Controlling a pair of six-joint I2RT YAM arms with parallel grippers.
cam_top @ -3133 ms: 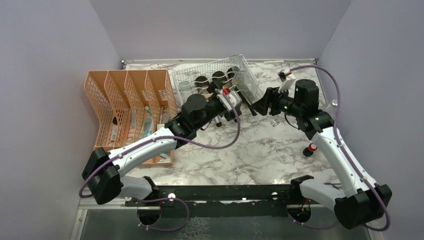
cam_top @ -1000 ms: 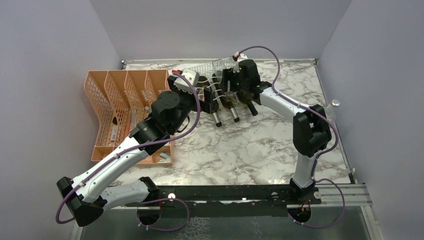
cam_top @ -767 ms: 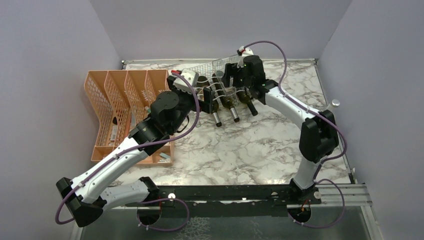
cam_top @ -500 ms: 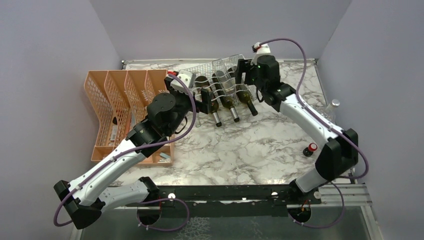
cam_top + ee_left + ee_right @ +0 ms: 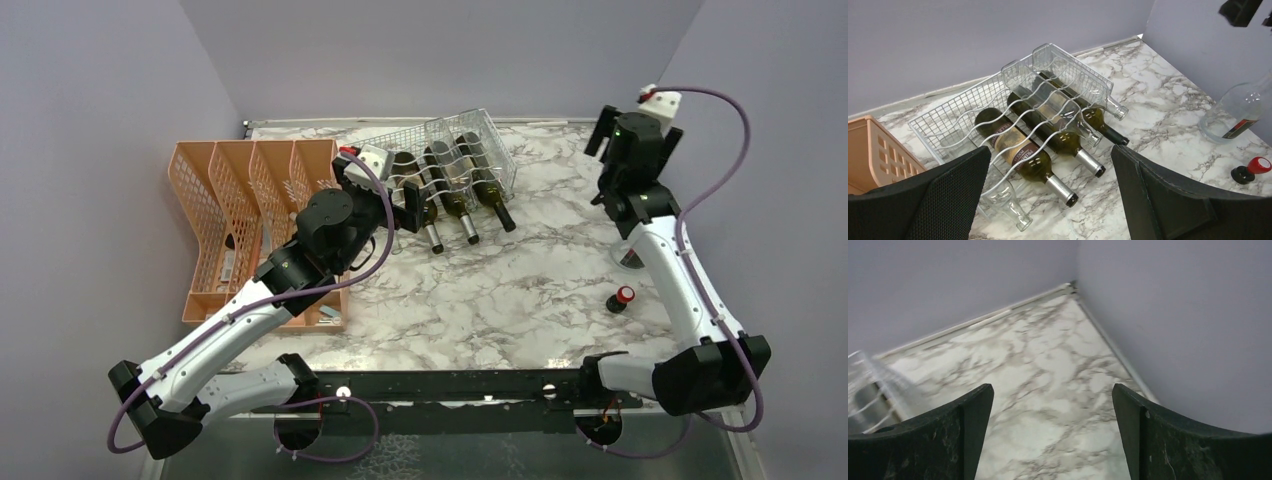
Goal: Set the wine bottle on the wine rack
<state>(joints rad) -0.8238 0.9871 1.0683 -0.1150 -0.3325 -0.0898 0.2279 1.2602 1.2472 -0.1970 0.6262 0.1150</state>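
The clear bottle with the red label stands upright apart from the rack [image 5: 455, 150], so my right gripper should next draw back and onto its neck to close.
The white wire wine rack [image 5: 455, 150] stands at the back middle of the table and also shows in the left wrist view [image 5: 973, 107]. Three dark wine bottles [image 5: 462, 200] lie in its wavy cradles, necks toward the front [image 5: 1023, 152]. Clear glass bottles [image 5: 1075, 75] lie in the rack too. My left gripper [image 5: 395, 200] is open and empty just in front left of the rack [image 5: 1050, 150]. My right gripper [image 5: 612, 135] is open and empty, raised near the back right corner [image 5: 1053, 390], apart from the rack.
An orange mesh file organiser [image 5: 255, 210] stands at the left. A clear bottle with a red label [image 5: 1235, 112] stands upright by the right wall, mostly hidden behind my right arm in the top view. A red-topped stopper [image 5: 622, 297] lies near the right edge.
My right gripper has drawn back from the rack and swung right and up to the back right corner. The bottles stay in the rack. The left arm has moved left and slightly up.
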